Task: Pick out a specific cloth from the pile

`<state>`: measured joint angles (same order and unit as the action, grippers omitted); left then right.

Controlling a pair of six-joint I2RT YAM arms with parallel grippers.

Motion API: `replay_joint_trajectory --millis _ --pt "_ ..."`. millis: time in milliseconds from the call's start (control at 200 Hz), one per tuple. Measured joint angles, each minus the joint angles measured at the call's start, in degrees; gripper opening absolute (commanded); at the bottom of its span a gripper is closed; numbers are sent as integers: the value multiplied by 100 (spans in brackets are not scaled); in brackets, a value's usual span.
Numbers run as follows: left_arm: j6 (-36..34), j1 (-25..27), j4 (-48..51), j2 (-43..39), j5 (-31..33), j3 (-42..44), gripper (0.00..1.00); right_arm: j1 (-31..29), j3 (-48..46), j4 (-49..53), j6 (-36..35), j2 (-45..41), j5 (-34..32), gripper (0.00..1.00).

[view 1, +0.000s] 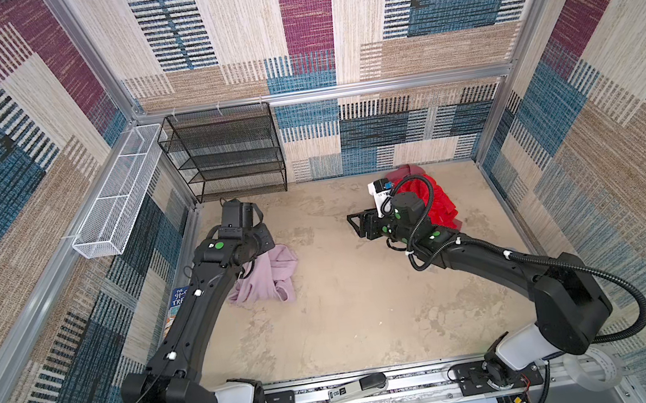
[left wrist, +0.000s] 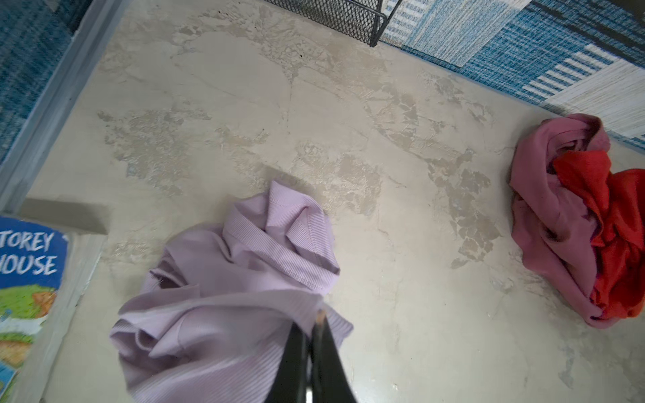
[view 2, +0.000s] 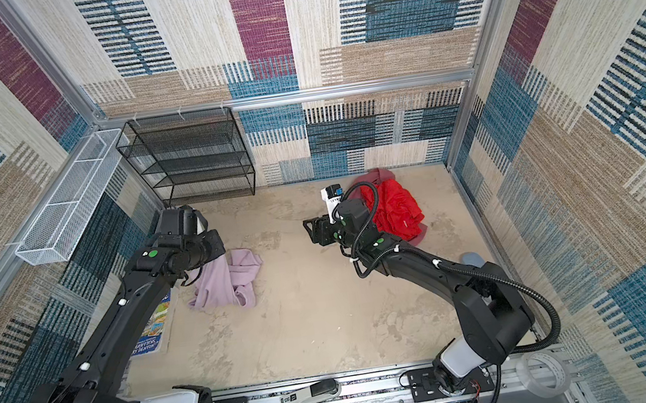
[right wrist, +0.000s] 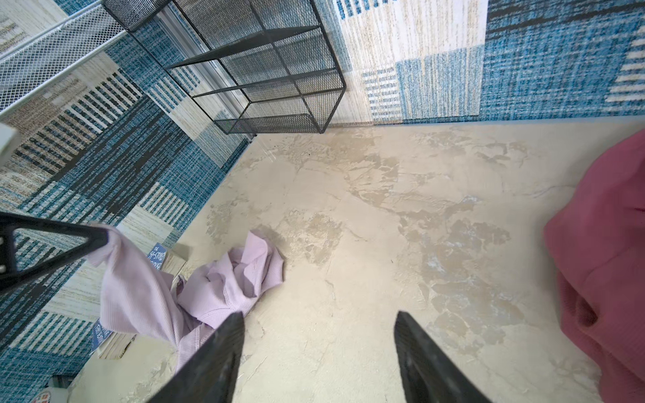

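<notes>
My left gripper is above the lilac cloth's crumpled folds on the floor, so I should ease down toward the pile and release the cloth's edge over them.
The pale lilac cloth [view 1: 268, 278] [view 2: 224, 283] lies crumpled on the left of the floor, with one edge lifted. In the left wrist view my left gripper [left wrist: 313, 322] is shut on that edge of the cloth [left wrist: 223, 279]. The right wrist view shows the cloth [right wrist: 227, 286] hanging from the left gripper's tip [right wrist: 99, 237]. The pile [view 1: 440, 200] [view 2: 395, 208], bright red cloth on dusty rose, sits at the back right, apart from the lilac cloth. My right gripper [view 1: 354, 224] [right wrist: 319, 315] hovers open and holds nothing, just left of the pile.
A black mesh shelf [view 1: 225, 151] stands at the back left. A white wire basket [view 1: 116, 202] hangs on the left wall. A book [view 2: 152, 328] lies by the left wall under my left arm. A tape roll [view 2: 544, 376] sits at the front right.
</notes>
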<state>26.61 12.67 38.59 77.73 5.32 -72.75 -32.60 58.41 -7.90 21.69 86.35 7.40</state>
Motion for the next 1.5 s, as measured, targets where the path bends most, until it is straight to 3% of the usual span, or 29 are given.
replay_joint_trajectory --millis 606,871,982,1112,1292,1497 --pt "2 15 -1290 2470 -717 -566 0 247 -63 -42 92 293 57 70" --pt "4 20 -1628 3147 -892 -608 0 284 -22 -17 140 354 52 70" --pt "4 20 -1652 3329 -975 -662 26 284 -20 28 203 341 48 70" --pt "2 15 -1670 3305 -1021 -706 48 284 -44 87 295 197 -11 70" --pt "-133 15 -1572 2756 -1014 -739 50 284 -111 223 433 -120 -157 70" --pt "-280 15 -1456 1572 -964 -361 50 284 -369 267 527 -662 -350 70"
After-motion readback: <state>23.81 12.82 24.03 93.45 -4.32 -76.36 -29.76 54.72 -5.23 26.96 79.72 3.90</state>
